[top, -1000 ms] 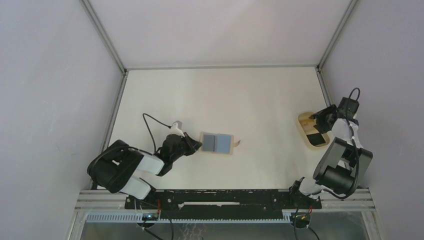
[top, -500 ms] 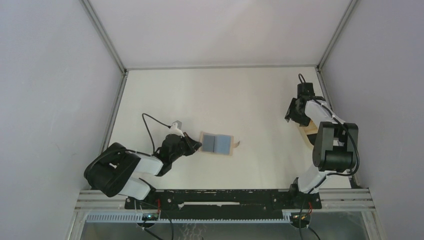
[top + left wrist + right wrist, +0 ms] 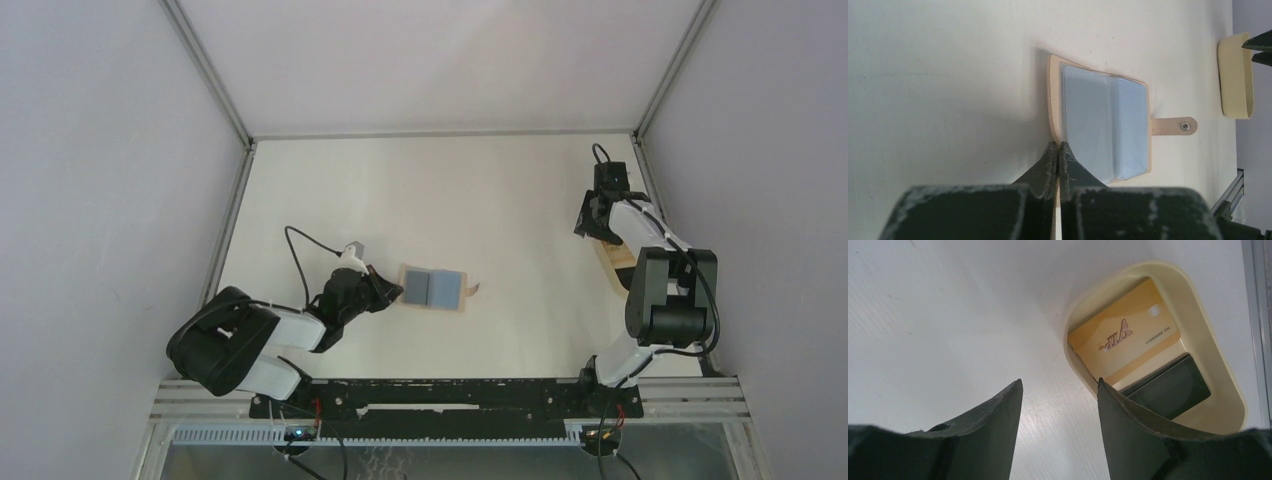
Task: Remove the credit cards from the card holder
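Note:
My right gripper comes down onto the tray's rim beside the gold card next, one finger inside and one outside.
The tan card holder (image 3: 434, 288) lies open on the table, with a light blue card (image 3: 1103, 125) in its clear sleeves and its snap strap (image 3: 1175, 126) pointing right. My left gripper (image 3: 392, 290) is shut on the holder's near left edge (image 3: 1054, 100); in the left wrist view the fingertips (image 3: 1058, 145) pinch the tan rim. My right gripper (image 3: 588, 226) is open and empty, above the table just left of the oval tray; in its wrist view (image 3: 1058, 382) nothing is between the fingers. A black card (image 3: 1168, 387) lies in that tray.
The tan oval tray (image 3: 1198, 305) stands near the right wall (image 3: 612, 262) and also holds a gold card (image 3: 1123, 340). It shows at the far right of the left wrist view (image 3: 1235, 75). Enclosure walls ring the table.
My right arm swung from over the tray to the left and slightly toward the back, now beside the tray's far end. The left gripper and the card holder have not moved.

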Robot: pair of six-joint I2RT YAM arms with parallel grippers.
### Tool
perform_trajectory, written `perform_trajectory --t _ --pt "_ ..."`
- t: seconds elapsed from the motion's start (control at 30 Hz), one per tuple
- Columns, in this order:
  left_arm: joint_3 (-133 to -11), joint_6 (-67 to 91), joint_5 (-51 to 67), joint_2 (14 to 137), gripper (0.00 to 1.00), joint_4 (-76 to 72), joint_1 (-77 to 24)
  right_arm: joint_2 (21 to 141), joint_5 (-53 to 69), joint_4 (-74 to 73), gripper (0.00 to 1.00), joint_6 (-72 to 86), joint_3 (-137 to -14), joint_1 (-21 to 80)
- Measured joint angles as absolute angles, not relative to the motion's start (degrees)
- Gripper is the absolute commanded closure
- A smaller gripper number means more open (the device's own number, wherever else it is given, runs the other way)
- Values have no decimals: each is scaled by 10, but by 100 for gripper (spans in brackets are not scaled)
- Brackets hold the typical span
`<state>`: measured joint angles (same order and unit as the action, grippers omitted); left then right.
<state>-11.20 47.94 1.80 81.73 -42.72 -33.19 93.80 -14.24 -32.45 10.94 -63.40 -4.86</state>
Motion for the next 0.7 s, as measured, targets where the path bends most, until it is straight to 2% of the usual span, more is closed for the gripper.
perform_trajectory --t 0.37,0.67,0.7 --pt "-112 475 20 817 100 -424 -330 1019 -119 -291 43 110 -662 -72" --pt "-112 474 22 813 100 -414 -328 1057 -110 -287 71 115 -696 -72" --pt "-112 474 22 813 100 -414 -328 1060 -109 -286 78 115 -700 -72"
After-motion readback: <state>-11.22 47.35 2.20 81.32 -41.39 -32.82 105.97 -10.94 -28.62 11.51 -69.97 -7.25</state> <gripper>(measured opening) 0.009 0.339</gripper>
